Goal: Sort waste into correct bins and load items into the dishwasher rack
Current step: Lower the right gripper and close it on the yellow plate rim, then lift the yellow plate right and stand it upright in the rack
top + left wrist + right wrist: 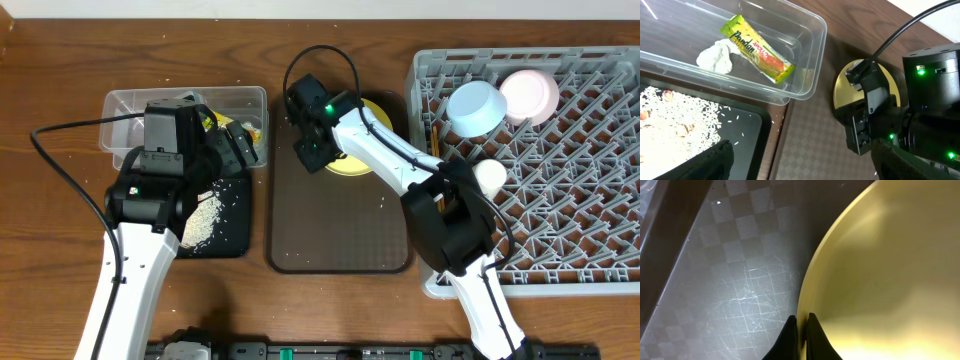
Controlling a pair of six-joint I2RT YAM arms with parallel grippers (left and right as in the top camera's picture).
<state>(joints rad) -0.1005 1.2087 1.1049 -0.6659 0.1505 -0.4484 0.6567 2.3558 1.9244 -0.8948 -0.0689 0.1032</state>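
My right gripper rises next, carries the plate (352, 165) to the rack's edge strip (432, 98) beside the light blue bowl, turns it upright, lowers and releases, since that strip is clear.
My right gripper (801, 322) is shut on the left rim of the yellow plate (880, 270), one finger on each side of the edge. The plate (352, 165) lies at the back of the dark-brown tray (340, 230). My left gripper (800, 160) hangs open and holds nothing, over the right end of the clear tub. The clear tub (815, 65) holds the green-and-yellow wrapper (757, 49) and the white tissue (716, 56). Rice scraps (670, 120) lie in the black tray.
The grey rack (560, 200) at the right holds a light blue bowl (475, 107), a pink bowl (530, 95) and a white cup (490, 177). Chopsticks (435, 140) lie along its left edge. The right arm reaches across the brown tray.
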